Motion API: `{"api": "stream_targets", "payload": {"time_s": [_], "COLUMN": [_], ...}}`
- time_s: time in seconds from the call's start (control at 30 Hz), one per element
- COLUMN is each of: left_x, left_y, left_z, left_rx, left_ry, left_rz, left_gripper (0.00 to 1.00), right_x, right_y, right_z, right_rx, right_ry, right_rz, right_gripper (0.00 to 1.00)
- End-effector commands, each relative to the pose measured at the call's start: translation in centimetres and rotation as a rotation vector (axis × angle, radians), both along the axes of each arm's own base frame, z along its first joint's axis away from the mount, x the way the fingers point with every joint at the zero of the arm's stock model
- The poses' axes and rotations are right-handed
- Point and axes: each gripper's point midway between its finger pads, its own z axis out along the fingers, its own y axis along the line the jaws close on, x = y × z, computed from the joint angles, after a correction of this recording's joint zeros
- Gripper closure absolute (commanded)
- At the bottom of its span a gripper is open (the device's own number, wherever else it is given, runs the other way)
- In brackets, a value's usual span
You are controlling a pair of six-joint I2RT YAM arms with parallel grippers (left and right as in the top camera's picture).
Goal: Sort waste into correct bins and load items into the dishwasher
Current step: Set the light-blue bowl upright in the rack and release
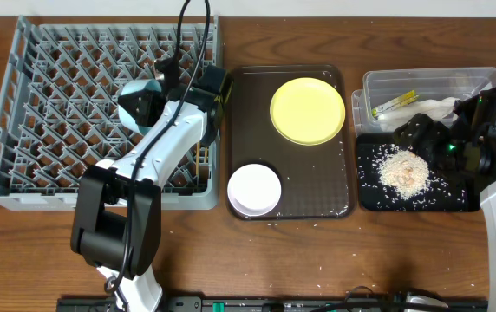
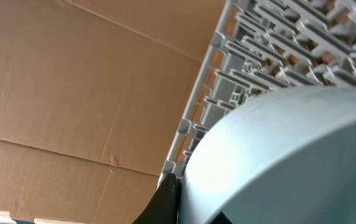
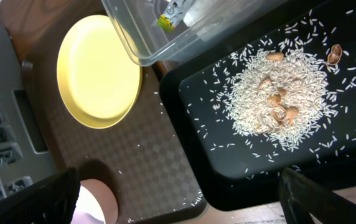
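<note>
Next, the left gripper lowers the tilted light-blue bowl onto the pegs of the grey dish rack and releases the bowl's rim, since the pegs lie below.
My left gripper (image 1: 156, 90) is shut on the rim of the light-blue bowl (image 1: 139, 102), which it holds tilted over the grey dish rack (image 1: 48, 104). In the left wrist view the bowl (image 2: 277, 155) fills the lower right, with one black finger (image 2: 165, 200) pressed against it. The pale-yellow plate (image 1: 308, 110) and the cream-white bowl (image 1: 254, 189) sit on the brown serving tray (image 1: 317, 186). My right gripper (image 1: 426, 134) hangs open over the black tray (image 1: 374, 195), which holds a pile of rice scraps (image 1: 404, 170). The clear tub (image 1: 378, 85) holds the yellow-green sachet (image 1: 394, 105) and the white napkin (image 1: 434, 107).
Loose rice grains lie scattered on the serving tray (image 3: 140, 155) and on the black tray (image 3: 215, 168). The dish rack's rim (image 2: 193, 118) stands against brown cardboard (image 2: 72, 93). Cables run from the left arm across the rack's far edge.
</note>
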Motion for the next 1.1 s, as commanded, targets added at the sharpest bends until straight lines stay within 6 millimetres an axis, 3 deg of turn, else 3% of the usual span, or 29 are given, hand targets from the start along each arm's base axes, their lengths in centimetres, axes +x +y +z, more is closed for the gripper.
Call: {"api": "stream_targets", "payload": {"time_s": [0.0, 0.47, 0.6, 0.73, 0.93, 1.07], "left_x": [0.2, 1.0, 1.1, 1.1, 1.1, 1.2], "left_y": [0.2, 0.5, 0.2, -0.2, -1.5, -3.1], "left_z": [0.6, -3.4, -3.6, -3.6, -3.6, -4.1], "left_rx": [0.045, 0.001, -0.013, -0.014, -0.012, -0.049], "left_ry": [-0.042, 0.030, 0.035, 0.038, 0.041, 0.052], "left_rz": [0.013, 0.023, 0.016, 0.006, -0.028, -0.066], "left_gripper": [0.93, 0.92, 0.91, 0.83, 0.52, 0.47], "right_x": [0.0, 0.0, 0.0, 0.0, 0.0, 0.0], "right_y": [0.0, 0.0, 0.0, 0.0, 0.0, 0.0], "right_z": [0.0, 0.0, 0.0, 0.0, 0.0, 0.0], "right_rx": [0.008, 0.008, 0.008, 0.008, 0.008, 0.008], "right_ry": [0.002, 0.002, 0.002, 0.002, 0.002, 0.002], "right_rz": [-0.003, -0.003, -0.003, -0.003, -0.003, -0.003], "right_gripper": [0.01, 0.01, 0.01, 0.01, 0.01, 0.01]}}
